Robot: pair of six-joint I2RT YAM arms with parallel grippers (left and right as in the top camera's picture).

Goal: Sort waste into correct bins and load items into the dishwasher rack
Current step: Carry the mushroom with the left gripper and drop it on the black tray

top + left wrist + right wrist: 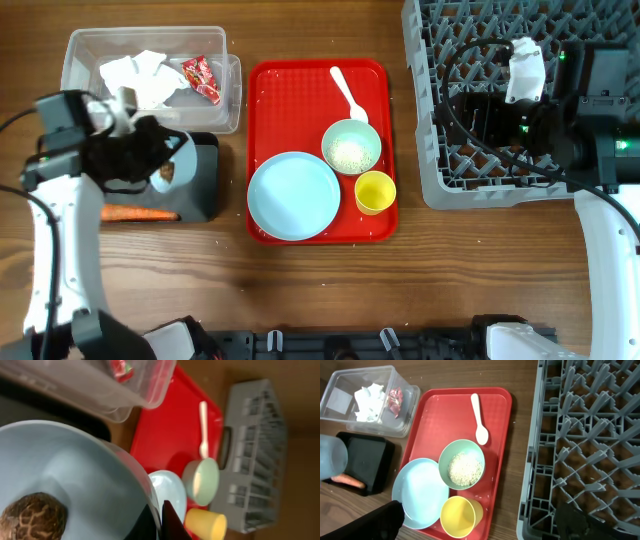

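The red tray's bare far corner [172, 407] is right of my left gripper in the overhead view, and I will tip the lump [32, 515] out, move there, lower and release.
My left gripper [158, 150] is shut on the rim of a pale blue bowl [75, 475] and holds it tilted over the black tray [200, 195]. A brown food lump [32, 515] lies in the bowl. An orange carrot [135, 212] lies in the black tray. The clear tub [75, 45] holds crumpled tissue [140, 78] and a red wrapper [203, 78]. My right gripper [475, 522] is open and empty over the grey rack [440, 170]. The plate [293, 195], a bowl of rice [351, 147], the yellow cup [375, 191] and the spoon [347, 92] sit on the red tray.
The red tray [290, 90] lies mid-table between the bins and the rack. A few loose rice grains lie on it near the cup [462, 516]. The right arm's cables hang over the rack.
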